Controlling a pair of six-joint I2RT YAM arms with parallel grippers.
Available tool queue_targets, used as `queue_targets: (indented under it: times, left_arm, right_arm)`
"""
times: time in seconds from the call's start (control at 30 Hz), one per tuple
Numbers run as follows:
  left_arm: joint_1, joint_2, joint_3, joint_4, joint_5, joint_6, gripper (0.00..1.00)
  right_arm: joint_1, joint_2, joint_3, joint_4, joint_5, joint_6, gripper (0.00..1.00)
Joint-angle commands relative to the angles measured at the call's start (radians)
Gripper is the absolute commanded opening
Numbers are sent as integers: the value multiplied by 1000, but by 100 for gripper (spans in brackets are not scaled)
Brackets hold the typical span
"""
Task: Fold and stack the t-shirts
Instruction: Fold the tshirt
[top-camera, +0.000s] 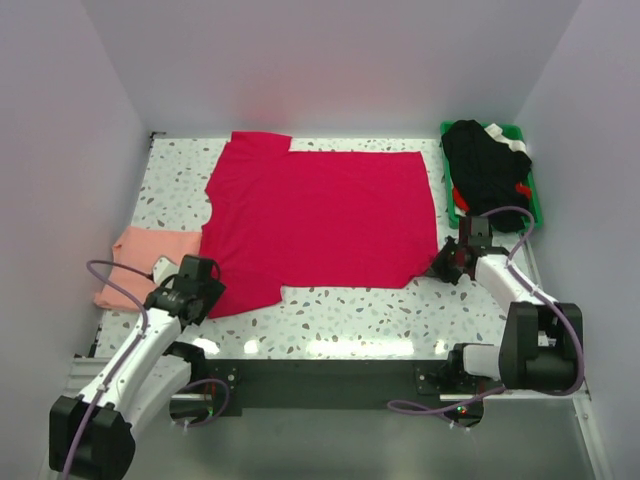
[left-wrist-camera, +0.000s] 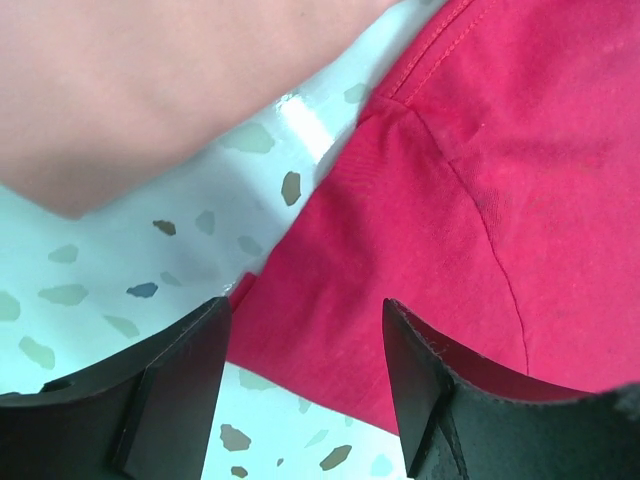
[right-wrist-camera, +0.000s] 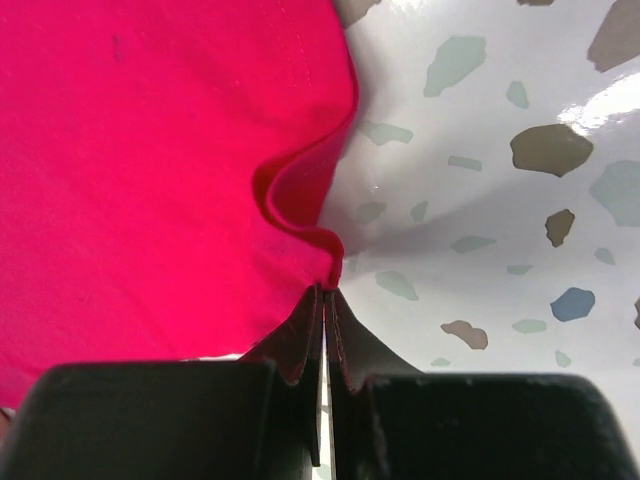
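The left gripper moves down onto the red sleeve's tip (top-camera: 214, 313) (left-wrist-camera: 262, 330) next and closes, because one finger stands past the cloth's edge and the other over cloth.
The crimson-red t-shirt (top-camera: 315, 215) lies spread flat across the middle of the table. The salmon-pink t-shirt (top-camera: 140, 262) lies folded at the left edge, partly under the red one. My left gripper (top-camera: 200, 290) is open just above the red shirt's near-left sleeve (left-wrist-camera: 420, 250), one finger (left-wrist-camera: 170, 390) over bare table, the other over cloth. The pink shirt (left-wrist-camera: 150, 90) fills the top left of the left wrist view. My right gripper (top-camera: 450, 262) is shut on the red shirt's near-right hem corner (right-wrist-camera: 300, 215), which buckles up at the fingertips.
A green plastic bin (top-camera: 530, 190) at the back right holds dark clothing (top-camera: 485, 170) heaped above its rim. The terrazzo tabletop (top-camera: 340, 305) shows in front of the red shirt. White walls close in on three sides.
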Motion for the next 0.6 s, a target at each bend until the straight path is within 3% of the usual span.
queue_targets:
  times: [0.0, 0.57]
  left_arm:
    - [-24, -25, 4, -62, -51, -95, 67]
    - [-80, 45, -12, -36, -25, -111, 51]
  right_arm:
    - [-1, 39, 45, 43, -56, -26, 0]
    - [-1, 13, 19, 52, -64, -22, 0]
